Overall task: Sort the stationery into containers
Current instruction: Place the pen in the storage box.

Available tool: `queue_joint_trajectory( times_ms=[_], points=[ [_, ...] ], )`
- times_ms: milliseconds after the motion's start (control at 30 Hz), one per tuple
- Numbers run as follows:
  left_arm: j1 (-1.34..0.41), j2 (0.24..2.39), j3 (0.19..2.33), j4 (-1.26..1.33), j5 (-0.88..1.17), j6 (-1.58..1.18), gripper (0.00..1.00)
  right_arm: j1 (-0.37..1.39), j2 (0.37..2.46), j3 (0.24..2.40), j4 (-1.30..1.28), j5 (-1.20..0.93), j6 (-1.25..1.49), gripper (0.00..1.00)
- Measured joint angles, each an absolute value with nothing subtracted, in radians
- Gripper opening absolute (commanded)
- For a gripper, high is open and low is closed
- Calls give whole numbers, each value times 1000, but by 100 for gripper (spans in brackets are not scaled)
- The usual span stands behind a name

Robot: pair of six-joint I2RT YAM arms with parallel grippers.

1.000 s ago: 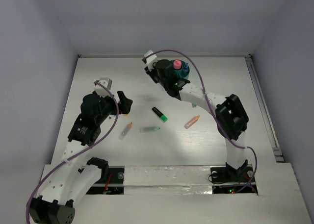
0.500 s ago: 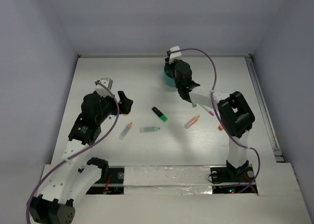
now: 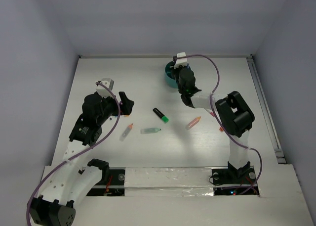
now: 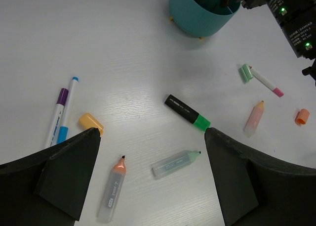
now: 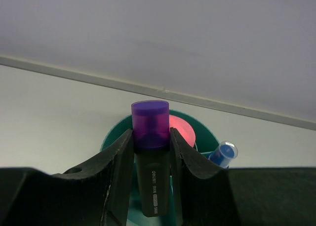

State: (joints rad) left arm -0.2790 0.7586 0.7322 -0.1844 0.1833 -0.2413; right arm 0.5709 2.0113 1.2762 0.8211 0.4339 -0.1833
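The black highlighter should go down next inside the teal organiser, on the near side of the pink-capped item. My right gripper will lower it there and let it go.
My right gripper (image 5: pixel 151 137) is shut on a black highlighter with a purple cap (image 5: pixel 150 124) and holds it upright over the round teal organiser (image 5: pixel 112 133). The organiser holds a pink-capped item (image 5: pixel 182 130) and a blue-capped bottle (image 5: pixel 224 153). In the top view this gripper (image 3: pixel 183 76) covers most of the organiser (image 3: pixel 170 73). My left gripper (image 4: pixel 151 133) is open and empty, high above a clear green highlighter (image 4: pixel 175 163) and a clear orange highlighter (image 4: pixel 112 189). A black highlighter with a green cap (image 4: pixel 187 112) lies between them and the organiser (image 4: pixel 197 16).
A peach highlighter (image 4: pixel 254 118), a white and pink pen beside a loose green cap (image 4: pixel 261 79), and an orange cap (image 4: pixel 301 116) lie to the right. A purple pen (image 4: pixel 58 112), a blue pen (image 4: pixel 68 107) and an orange cap (image 4: pixel 91 123) lie to the left.
My right gripper has swung right from beside the organiser to over it, carrying the purple-capped highlighter. The left arm has not moved.
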Motion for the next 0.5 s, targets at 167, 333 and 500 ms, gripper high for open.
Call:
queue_joint_trajectory(
  times_ms=[167, 333, 500],
  points=[
    [-279, 765, 732, -184, 184, -241, 84, 571, 2030, 1259, 869, 459, -182, 11],
    [-279, 766, 732, -184, 184, -241, 85, 571, 2041, 1243, 920, 480, -175, 19],
    [-279, 772, 732, -184, 191, -241, 84, 571, 2060, 1241, 929, 484, -159, 22]
  ],
)
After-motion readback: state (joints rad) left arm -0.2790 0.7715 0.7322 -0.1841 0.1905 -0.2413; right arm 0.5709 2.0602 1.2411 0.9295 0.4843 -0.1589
